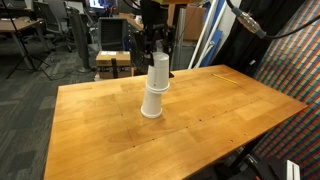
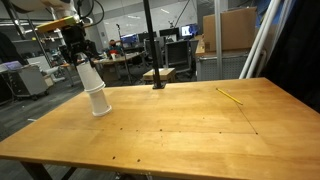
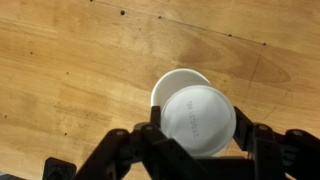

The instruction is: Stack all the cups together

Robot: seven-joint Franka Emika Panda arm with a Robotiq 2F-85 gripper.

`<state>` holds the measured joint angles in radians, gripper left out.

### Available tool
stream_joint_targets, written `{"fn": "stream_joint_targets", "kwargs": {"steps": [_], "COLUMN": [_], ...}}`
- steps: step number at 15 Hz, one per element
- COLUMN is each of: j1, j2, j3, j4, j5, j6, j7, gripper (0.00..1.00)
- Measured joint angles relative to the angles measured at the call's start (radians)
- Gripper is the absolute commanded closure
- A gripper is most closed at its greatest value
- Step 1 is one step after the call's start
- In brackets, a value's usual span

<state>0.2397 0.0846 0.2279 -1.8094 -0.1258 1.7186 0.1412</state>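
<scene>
I need to lower my gripper a little next and release the upper cup over the lower cup (image 1: pixel 152 104). The lower cup stands below my gripper, with its top under the upper cup's opening.
Two white cups show in both exterior views, both upside down. The lower cup (image 1: pixel 152 104) (image 2: pixel 100 104) stands on the wooden table (image 1: pixel 230 100) (image 2: pixel 200 120). My gripper (image 1: pixel 158 56) (image 2: pixel 80 58) is shut on the upper cup (image 1: pixel 159 72) (image 2: pixel 88 74), which sits slightly tilted with its mouth over the top of the lower one. In the wrist view the held cup's round base (image 3: pixel 198 120) fills the space between my gripper's (image 3: pixel 200 132) black fingers, and the rim of the lower cup (image 3: pixel 172 82) peeks out behind it. No other cup is in view.
A yellow pencil (image 2: pixel 231 96) lies on the table far from the cups. A black pole with a base (image 2: pixel 157 84) stands at the table's far edge. Office chairs (image 1: pixel 112 45) and desks stand beyond the table.
</scene>
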Motion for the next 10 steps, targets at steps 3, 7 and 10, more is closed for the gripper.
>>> {"fn": "stream_joint_targets", "kwargs": {"steps": [3, 7, 10], "j1": [0.001, 0.005, 0.007], "j2": [0.02, 0.05, 0.068], "j3": [0.001, 0.003, 0.004], "j4": [0.022, 0.049, 0.058], "j5": [0.0, 0.0, 0.0], "j6": [0.0, 0.0, 0.0], "j7": [0.0, 0.0, 0.0], "gripper": [0.6, 0.6, 0.6]}}
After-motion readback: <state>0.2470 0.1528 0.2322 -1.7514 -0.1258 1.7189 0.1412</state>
